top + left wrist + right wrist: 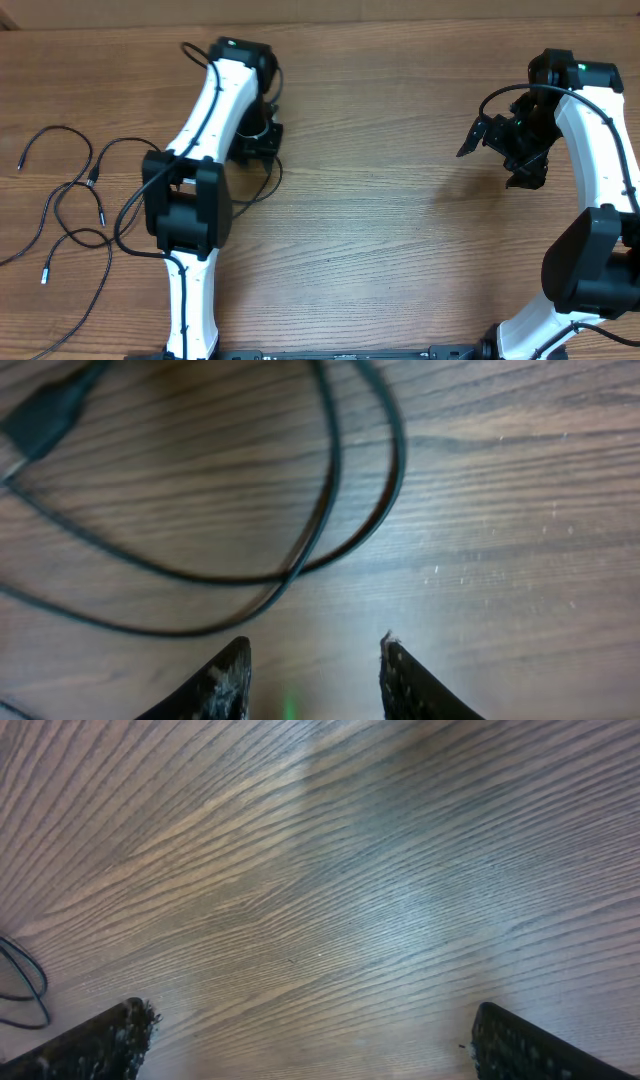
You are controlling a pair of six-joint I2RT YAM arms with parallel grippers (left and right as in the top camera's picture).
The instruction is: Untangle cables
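Note:
The inner piece of cable (pixel 318 528) curves below, near the crossing, where it separates from the outer piece. The left gripper should next lower its open fingers there, one on each side of it.
Several thin black cables (pixel 75 190) lie in loose loops at the table's left side, with small silver plug tips spread apart. One loop (pixel 272 180) runs to under my left gripper (pixel 262 140). In the left wrist view two cable strands (pixel 330 500) curve across the wood just ahead of my left gripper (pixel 315 657), which is open and empty, and a black plug (pixel 45 415) lies at the top left. My right gripper (pixel 497 155) hovers at the right, far from the cables. In its wrist view it (pixel 312 1018) is wide open and empty over bare wood.
The wooden table (pixel 380 220) fills the view. My left arm's white links (pixel 200 150) stretch from the front edge over the table beside the cables. A small piece of black cord (pixel 25 985) shows at the left edge of the right wrist view.

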